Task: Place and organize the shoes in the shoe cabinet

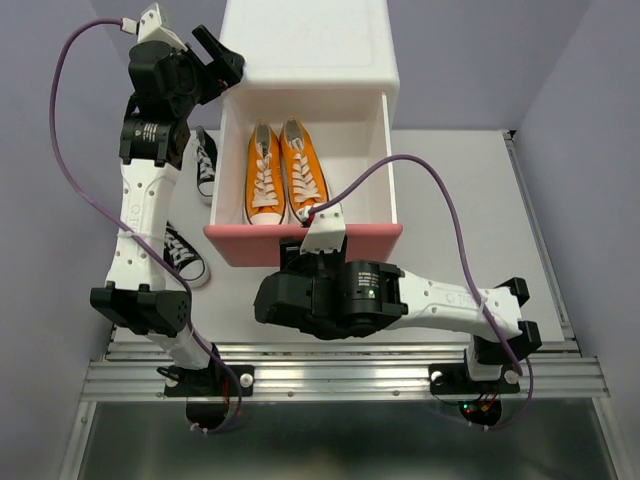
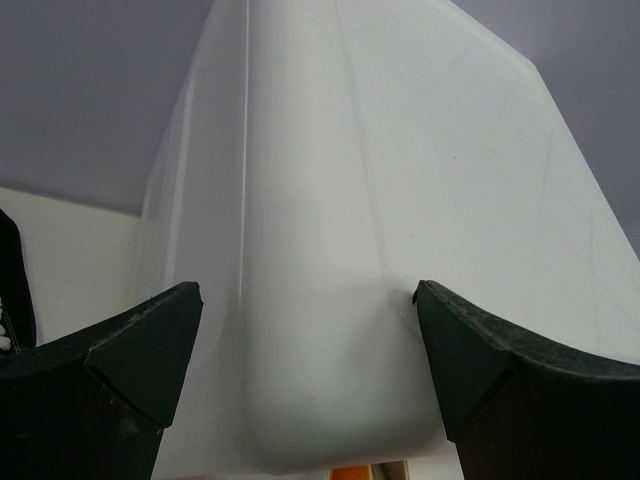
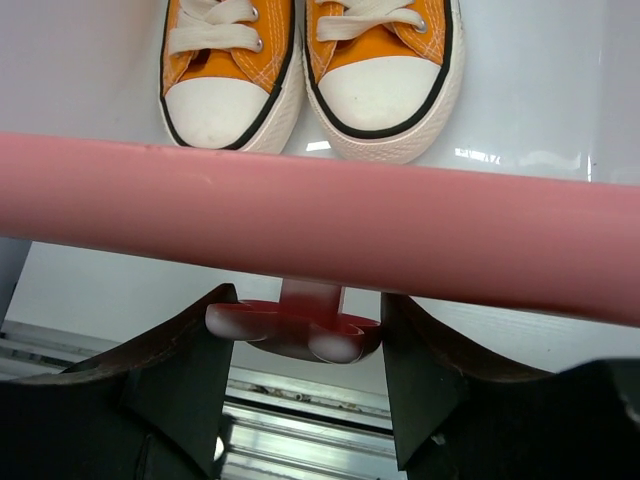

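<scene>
The bunny knob goes outward toward the white cabinet's front (image 1: 312,86) next, pushed by my right gripper until the drawer shuts, then released, as both orange shoes lie inside.
The white shoe cabinet (image 1: 310,45) stands at the back with its pink-fronted drawer (image 1: 360,243) pulled out. Two orange shoes (image 1: 265,175) (image 1: 303,170) lie side by side inside it, toes toward the front. Two black shoes (image 1: 205,160) (image 1: 185,255) lie on the table left of the drawer. My right gripper (image 3: 305,305) sits under the drawer front (image 3: 400,235), both fingers against the pink-red bunny knob (image 3: 295,330). My left gripper (image 2: 308,300) is open, its fingers straddling the cabinet's white upper left corner (image 2: 330,250) without gripping it.
The left arm (image 1: 140,220) stretches along the table's left side, above the black shoes. Purple walls close in on both sides. A metal rail (image 1: 340,375) runs along the near edge behind the right wrist.
</scene>
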### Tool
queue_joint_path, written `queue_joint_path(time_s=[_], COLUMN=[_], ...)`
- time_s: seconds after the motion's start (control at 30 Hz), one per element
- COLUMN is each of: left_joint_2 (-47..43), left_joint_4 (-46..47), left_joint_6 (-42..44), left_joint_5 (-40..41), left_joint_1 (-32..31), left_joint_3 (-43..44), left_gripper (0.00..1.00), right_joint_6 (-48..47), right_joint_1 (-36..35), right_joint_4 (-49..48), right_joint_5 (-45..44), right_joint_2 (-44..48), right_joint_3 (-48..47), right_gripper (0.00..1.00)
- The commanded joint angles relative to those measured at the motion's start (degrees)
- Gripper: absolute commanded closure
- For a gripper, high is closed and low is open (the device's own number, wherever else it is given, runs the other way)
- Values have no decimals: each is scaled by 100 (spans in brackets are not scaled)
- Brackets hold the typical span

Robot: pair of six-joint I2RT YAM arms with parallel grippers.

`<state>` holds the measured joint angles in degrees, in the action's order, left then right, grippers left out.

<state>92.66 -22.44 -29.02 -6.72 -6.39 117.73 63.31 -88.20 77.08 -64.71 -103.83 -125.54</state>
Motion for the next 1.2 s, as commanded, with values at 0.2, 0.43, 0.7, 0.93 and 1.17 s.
queue_joint_path(time_s=[0.2, 0.43, 0.7, 0.93, 1.17], left_joint_2=[-29, -126, -152, -187, -152], left_joint_4=[-903, -868, -868, -736, -674], left_joint_6=[370, 370, 326, 238, 221], left_joint_5=[57, 39, 22, -49, -163], left_joint_1=[-11, -11, -11, -11, -11], left_joint_3=[-356, -471, -549, -708, -778], left_gripper=[1, 1, 1, 1, 1], right_joint_6=[315, -1442, -2718, -2578, -3517], right_joint_1=[-30, -30, -30, 619, 1840], right_joint_4=[36, -1691, -2575, -2916, -4666], right_joint_5=[-420, -604, -1228, -826, 361], right_joint_2=[-199, 20, 188, 697, 1119], right_joint_3=[-506, -868, -964, -236, 1136], right_gripper=[81, 99, 99, 99, 99])
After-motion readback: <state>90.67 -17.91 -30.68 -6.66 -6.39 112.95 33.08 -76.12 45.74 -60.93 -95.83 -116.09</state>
